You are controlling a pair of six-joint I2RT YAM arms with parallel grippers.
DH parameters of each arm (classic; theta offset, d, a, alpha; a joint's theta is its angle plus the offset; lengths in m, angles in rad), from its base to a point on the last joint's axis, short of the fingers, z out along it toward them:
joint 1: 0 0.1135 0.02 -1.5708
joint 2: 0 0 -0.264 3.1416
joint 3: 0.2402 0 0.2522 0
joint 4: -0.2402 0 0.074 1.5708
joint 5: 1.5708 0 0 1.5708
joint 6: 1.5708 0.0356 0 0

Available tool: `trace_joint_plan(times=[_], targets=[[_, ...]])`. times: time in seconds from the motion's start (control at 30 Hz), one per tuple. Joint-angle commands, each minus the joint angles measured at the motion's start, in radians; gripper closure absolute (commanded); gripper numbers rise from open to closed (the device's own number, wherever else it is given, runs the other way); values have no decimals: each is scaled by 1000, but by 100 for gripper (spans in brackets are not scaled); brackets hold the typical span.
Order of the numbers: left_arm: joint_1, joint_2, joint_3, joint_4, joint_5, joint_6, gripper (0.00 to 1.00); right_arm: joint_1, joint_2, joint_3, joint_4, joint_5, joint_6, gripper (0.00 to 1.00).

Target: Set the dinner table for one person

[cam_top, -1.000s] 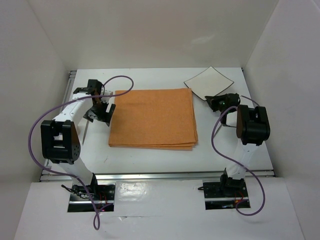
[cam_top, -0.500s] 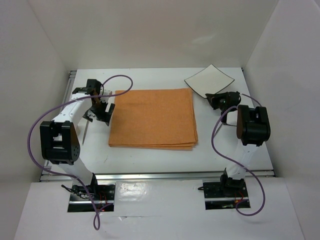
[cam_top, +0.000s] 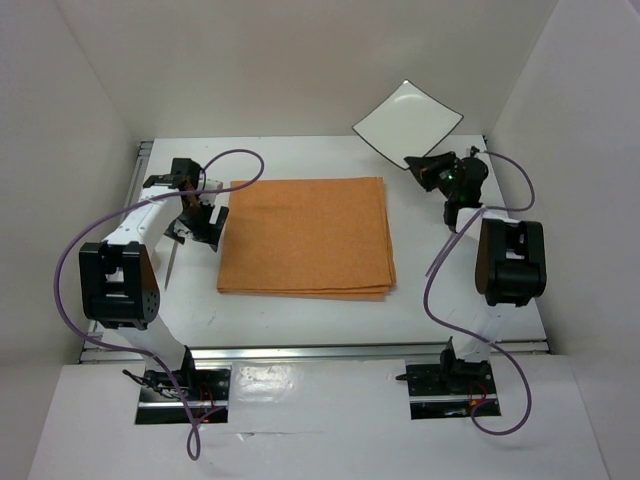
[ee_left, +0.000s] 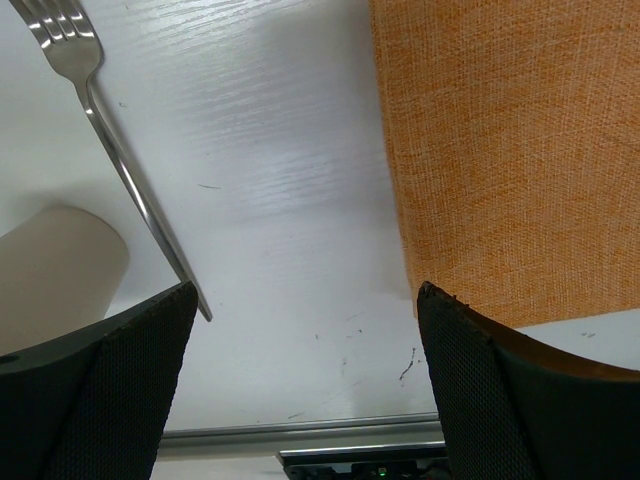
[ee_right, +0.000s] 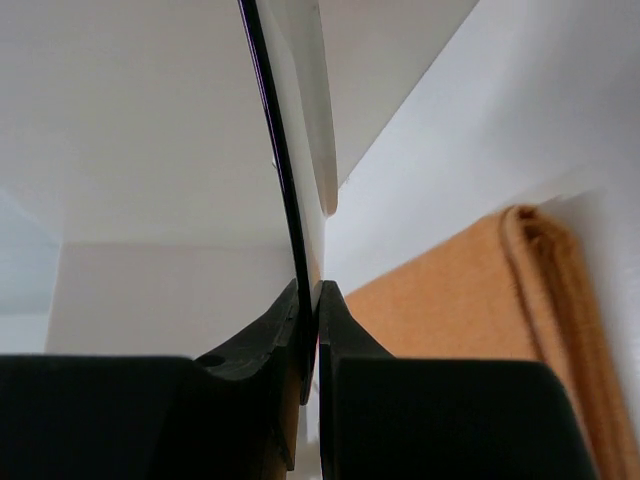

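The right gripper moves back, left in the top view and down next, and releases the plate (cam_top: 408, 120) on the orange cloth's middle (cam_top: 305, 238), which lies bare.
The white dinner table (cam_top: 300, 315) bears an orange folded cloth (cam_top: 305, 235) in its middle. My right gripper (cam_top: 422, 170) is shut on the near corner of a square white plate (cam_top: 408, 120) with a dark rim and holds it lifted above the table's far right. In the right wrist view the plate (ee_right: 290, 150) stands edge-on between my pinched fingers (ee_right: 345, 330). My left gripper (cam_top: 195, 228) is open and empty, just left of the cloth. A silver fork (cam_top: 172, 263) lies on the table beside it; it also shows in the left wrist view (ee_left: 110, 150).
White walls enclose the table at the back and both sides. Metal rails (cam_top: 320, 350) run along the near and left edges. Purple cables (cam_top: 440, 300) loop from both arms. The cloth's left edge (ee_left: 500, 150) lies close to my left fingers.
My right gripper has lifted the plate off the table and carried it up and back; the right arm has stretched farther away. The left arm has not moved.
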Motion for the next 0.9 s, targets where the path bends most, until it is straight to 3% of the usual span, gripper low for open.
trace_joint_plan(times=[0.0, 0.43, 0.87], targets=[[14, -35, 11, -8, 23, 18, 4, 79, -128, 36, 151, -196, -27, 100], [64, -74, 11, -8, 63, 18, 4, 384, -230, -187, 87, -300, -75, 100], [64, -84, 11, -8, 72, 18, 4, 446, -122, -339, 157, -419, -6, 100]])
